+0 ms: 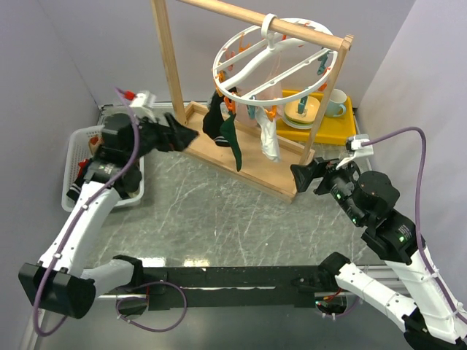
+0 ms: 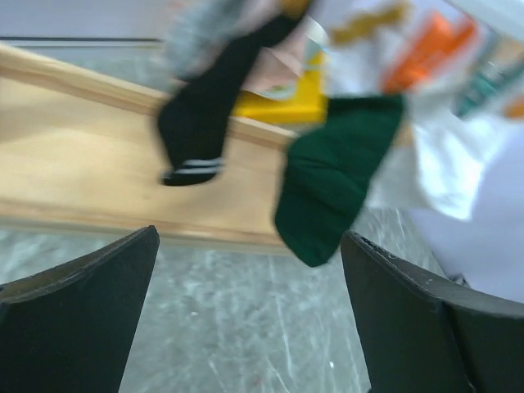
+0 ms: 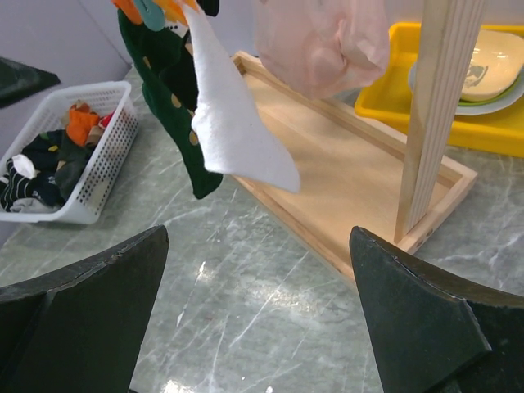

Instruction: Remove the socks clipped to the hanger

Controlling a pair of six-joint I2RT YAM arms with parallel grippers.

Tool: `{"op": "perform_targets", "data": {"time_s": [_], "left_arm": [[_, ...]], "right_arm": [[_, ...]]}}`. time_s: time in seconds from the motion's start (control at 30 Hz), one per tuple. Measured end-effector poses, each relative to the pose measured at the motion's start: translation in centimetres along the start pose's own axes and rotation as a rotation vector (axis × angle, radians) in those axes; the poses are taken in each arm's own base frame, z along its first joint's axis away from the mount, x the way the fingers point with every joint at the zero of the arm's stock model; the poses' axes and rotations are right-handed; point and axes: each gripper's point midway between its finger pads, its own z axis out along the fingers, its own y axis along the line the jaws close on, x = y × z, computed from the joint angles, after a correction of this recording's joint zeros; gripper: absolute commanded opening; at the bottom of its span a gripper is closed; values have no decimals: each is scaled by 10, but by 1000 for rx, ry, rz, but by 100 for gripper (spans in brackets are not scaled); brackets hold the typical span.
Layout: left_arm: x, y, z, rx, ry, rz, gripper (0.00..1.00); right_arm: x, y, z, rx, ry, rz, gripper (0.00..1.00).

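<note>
The white sock's lower end [image 1: 271, 152] is hanging unclipped to the right of my left gripper in the top view, so my left gripper needs to swing past the green sock [image 1: 234, 143] onto it.
The round white hanger [image 1: 273, 62] hangs by its hook from the wooden rack's bar. Clipped under it are a black sock with white stripes [image 1: 213, 120], a dark green sock [image 1: 234, 143], a white sock [image 1: 268, 141] and a pale pink one [image 3: 321, 41]. My left gripper [image 1: 184, 135] is open and empty, just left of the black sock [image 2: 192, 131]; the green sock [image 2: 332, 176] hangs ahead of it. My right gripper [image 1: 300, 175] is open and empty, raised beside the rack's right post, facing the white sock [image 3: 233, 123] and green sock [image 3: 176, 90].
The wooden frame rack [image 1: 248, 157] stands mid-table with its post [image 3: 434, 106] close to my right gripper. A white mesh basket [image 1: 79, 149] holding socks sits at the left; it also shows in the right wrist view [image 3: 102, 151]. A yellow tray [image 1: 343, 120] with dishes is behind the rack.
</note>
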Motion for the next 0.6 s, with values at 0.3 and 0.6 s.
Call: {"op": "perform_targets", "data": {"time_s": [0.3,0.6], "left_arm": [[53,-122,38,169,82,143,95],[86,-173,63,128,49,239,99]], "right_arm": [[-8,-19,-1,122,-50,78,100],[-6,-58,-1,438,-21,242,100]]}}
